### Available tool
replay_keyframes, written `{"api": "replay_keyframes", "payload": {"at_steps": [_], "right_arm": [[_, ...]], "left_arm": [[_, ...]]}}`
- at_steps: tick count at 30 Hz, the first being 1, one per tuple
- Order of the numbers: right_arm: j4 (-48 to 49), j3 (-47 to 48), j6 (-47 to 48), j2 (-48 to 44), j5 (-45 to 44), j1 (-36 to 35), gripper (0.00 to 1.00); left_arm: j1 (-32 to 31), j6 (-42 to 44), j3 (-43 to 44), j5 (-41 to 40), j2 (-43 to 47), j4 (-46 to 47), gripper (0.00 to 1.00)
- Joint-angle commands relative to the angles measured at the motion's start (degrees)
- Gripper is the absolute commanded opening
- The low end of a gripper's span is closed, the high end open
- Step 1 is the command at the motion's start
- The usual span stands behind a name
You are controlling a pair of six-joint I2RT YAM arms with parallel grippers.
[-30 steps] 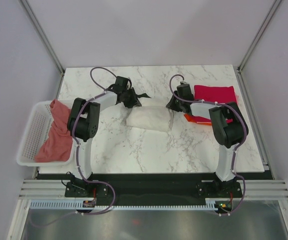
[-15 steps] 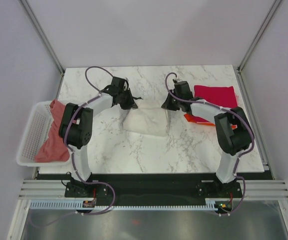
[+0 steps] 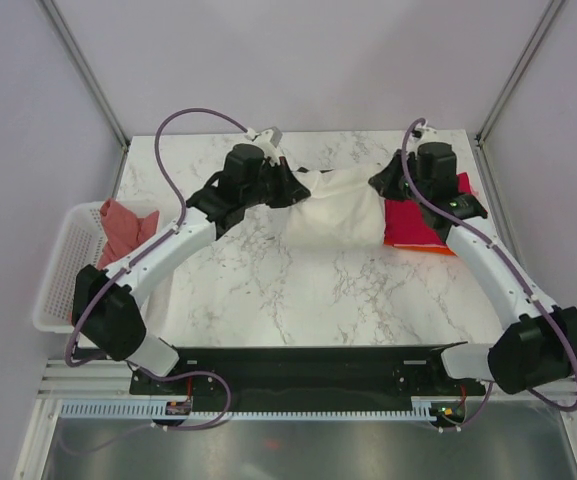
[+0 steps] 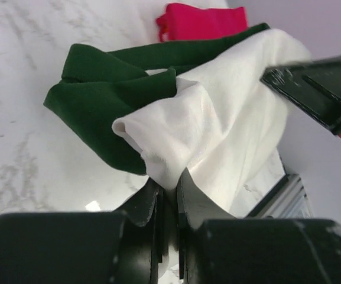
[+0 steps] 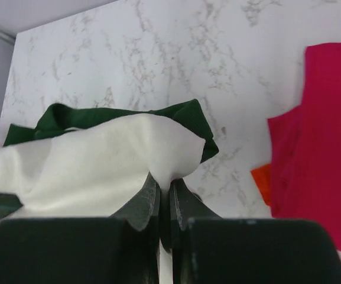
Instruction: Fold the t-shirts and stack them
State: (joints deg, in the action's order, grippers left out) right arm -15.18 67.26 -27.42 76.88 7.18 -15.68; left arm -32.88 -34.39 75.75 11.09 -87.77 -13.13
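The magenta t-shirt lies below the left gripper, to its right in the top view, so the robot should next carry the folded cream t-shirt over the magenta t-shirt [image 3: 413, 218] [image 4: 203, 23], lower it and release it.
The cream t-shirt [image 3: 336, 205] with dark green sleeves hangs folded between my two grippers, lifted above the back of the table. My left gripper [image 3: 290, 186] is shut on its left corner; the wrist view shows the cream cloth [image 4: 217, 124] and a green sleeve [image 4: 108, 106] pinched in the jaws. My right gripper [image 3: 383, 187] is shut on the right corner [image 5: 129, 165]. The magenta t-shirt [image 3: 413, 218] lies folded at the back right on top of the orange one [image 3: 440, 247]; both show in the right wrist view, magenta [image 5: 324, 136] and orange [image 5: 262, 182]. The salmon-pink t-shirt [image 3: 120, 228] lies in the basket.
A white lattice basket [image 3: 68, 270] hangs off the table's left edge. Bare marble [image 3: 288, 290] lies in front of the lifted shirt. Metal frame posts stand at the back corners.
Both grippers have raised the cream t-shirt off the table and carried it back and to the right, toward the magenta and orange stack. Both arms are stretched out further.
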Motion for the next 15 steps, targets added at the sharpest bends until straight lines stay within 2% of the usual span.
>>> {"api": "replay_keyframes", "payload": {"at_steps": [1,3,5,10,15], "right_arm": [[-7.7,3.7,2.2,-5.1,-6.6,3.4,0.0],[-11.3,5.2,3.2,-7.1,-12.2,5.9,0.0],[-13.5,6.5,3.7,-7.6,-13.9,9.9,0.0],[-15.8,9.3,4.7,-5.5,-12.8,19.5,0.0],[-16.1,11.7,5.0,-1.4,-11.4,27.8,0.0]], "left_arm": [[-5.1,-3.7,0.5,-2.9,1.7,5.6,0.02],[-7.5,-5.4,1.8,-3.9,-0.1,9.3,0.02],[-11.3,-6.5,3.4,-6.2,-2.5,11.9,0.02],[-17.7,-7.5,11.3,-8.6,-13.2,18.3,0.02],[-21.7,-5.5,24.7,-11.0,-24.9,20.1,0.02]]}}
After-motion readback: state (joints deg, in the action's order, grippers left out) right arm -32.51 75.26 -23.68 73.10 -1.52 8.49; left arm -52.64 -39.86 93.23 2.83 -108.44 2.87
